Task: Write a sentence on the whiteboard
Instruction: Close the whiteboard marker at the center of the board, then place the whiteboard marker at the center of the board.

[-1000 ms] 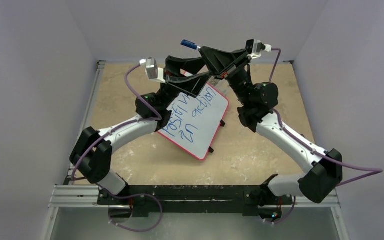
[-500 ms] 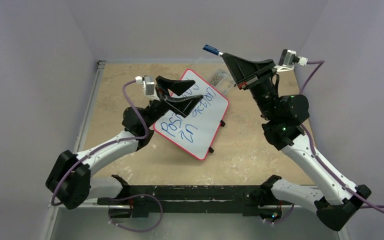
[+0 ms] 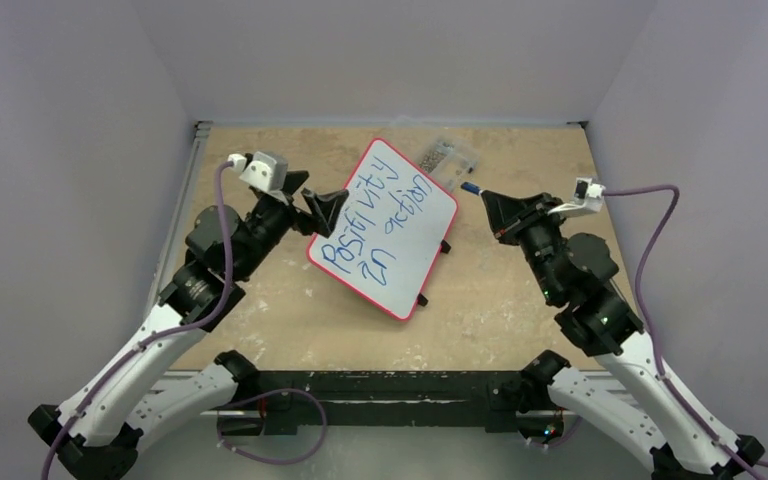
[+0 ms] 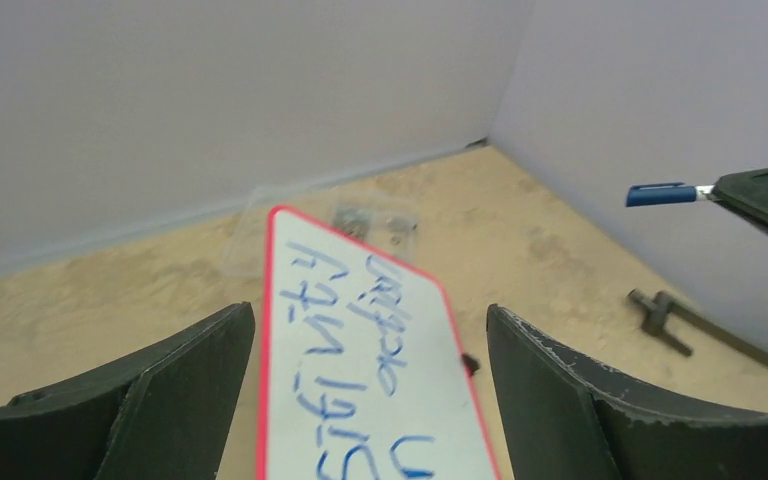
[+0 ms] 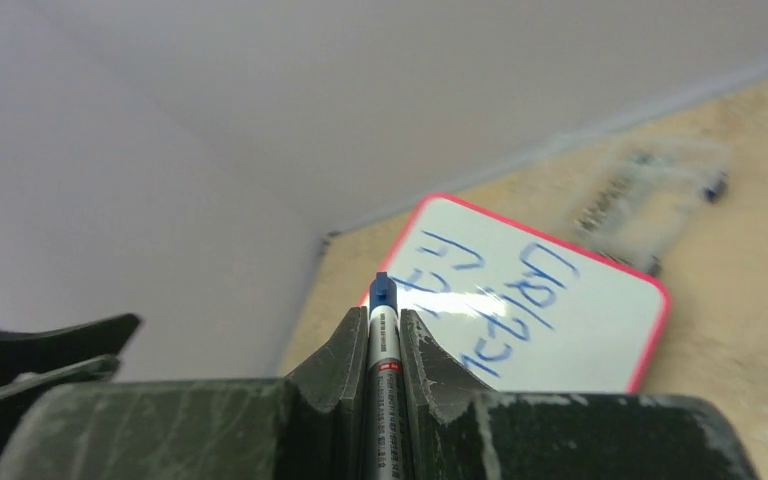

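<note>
The board [image 4: 370,312] already has its blue writing. Next, my right gripper needs to move down and back, tilting downward to the table beside the clip feet.
The whiteboard [image 3: 385,232], white with a thin red frame, lies tilted on the tan table with blue handwriting across it. It also shows as the whiteboard [image 4: 360,380] in the left wrist view and the whiteboard [image 5: 560,320] in the right wrist view. My left gripper [image 3: 326,207] hovers high above the board [image 4: 370,312]'s left edge, open and empty, its jaws standing wide apart. My right gripper [image 3: 490,205] is off the board's right edge, shut on a blue marker [image 5: 383,335]. The marker's blue end [image 3: 470,187] points toward the board.
A clear plastic box [image 3: 447,157] with small dark parts sits behind the board's far corner. Two black clip feet [image 3: 445,246] stick out from the board's right edge. A small dark bar [image 4: 680,325] lies on the table to the right. Walls enclose the table.
Both arms have drawn back from over the board toward their own sides. The left gripper opened wider and moved left. The right gripper carried the marker right and lower.
</note>
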Motion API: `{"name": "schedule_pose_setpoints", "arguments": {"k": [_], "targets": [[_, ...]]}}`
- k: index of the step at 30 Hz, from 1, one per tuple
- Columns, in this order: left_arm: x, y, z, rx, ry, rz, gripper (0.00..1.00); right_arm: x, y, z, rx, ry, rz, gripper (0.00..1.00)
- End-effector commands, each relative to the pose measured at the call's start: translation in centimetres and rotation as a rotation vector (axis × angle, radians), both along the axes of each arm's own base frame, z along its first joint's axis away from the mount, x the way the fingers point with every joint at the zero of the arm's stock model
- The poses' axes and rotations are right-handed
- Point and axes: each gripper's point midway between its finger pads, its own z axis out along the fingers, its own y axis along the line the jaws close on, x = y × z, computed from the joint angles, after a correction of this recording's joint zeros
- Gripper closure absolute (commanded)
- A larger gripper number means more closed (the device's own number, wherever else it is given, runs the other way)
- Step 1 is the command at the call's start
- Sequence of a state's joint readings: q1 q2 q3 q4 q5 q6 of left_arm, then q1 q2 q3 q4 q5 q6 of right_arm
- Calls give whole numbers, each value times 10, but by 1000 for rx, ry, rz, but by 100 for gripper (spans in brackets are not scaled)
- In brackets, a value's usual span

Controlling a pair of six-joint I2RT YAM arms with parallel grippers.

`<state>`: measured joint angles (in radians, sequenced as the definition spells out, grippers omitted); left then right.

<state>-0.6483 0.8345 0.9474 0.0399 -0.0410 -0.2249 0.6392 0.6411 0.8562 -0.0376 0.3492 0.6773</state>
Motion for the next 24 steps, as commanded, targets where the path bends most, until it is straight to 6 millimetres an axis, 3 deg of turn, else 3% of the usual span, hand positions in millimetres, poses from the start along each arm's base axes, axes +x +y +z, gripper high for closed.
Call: {"name": "schedule_pose_setpoints", "arguments": {"k": [1,7,12,21,24], "targets": [[-9,56,-56,313,159,189,14,9,-20,-88,-185,311,-129,100],[-18,89,-78,437,157,281,13,4,-13,-156,-276,505,-103,100],[-17,91,-98,480,170,286,12,-11,-9,-200,-360,646,-44,100],[-18,87,-115,505,197,260,11,-38,5,-257,-532,884,123,100],[-19,88,-119,514,198,256,11,-39,5,-267,-575,956,127,100]]}}
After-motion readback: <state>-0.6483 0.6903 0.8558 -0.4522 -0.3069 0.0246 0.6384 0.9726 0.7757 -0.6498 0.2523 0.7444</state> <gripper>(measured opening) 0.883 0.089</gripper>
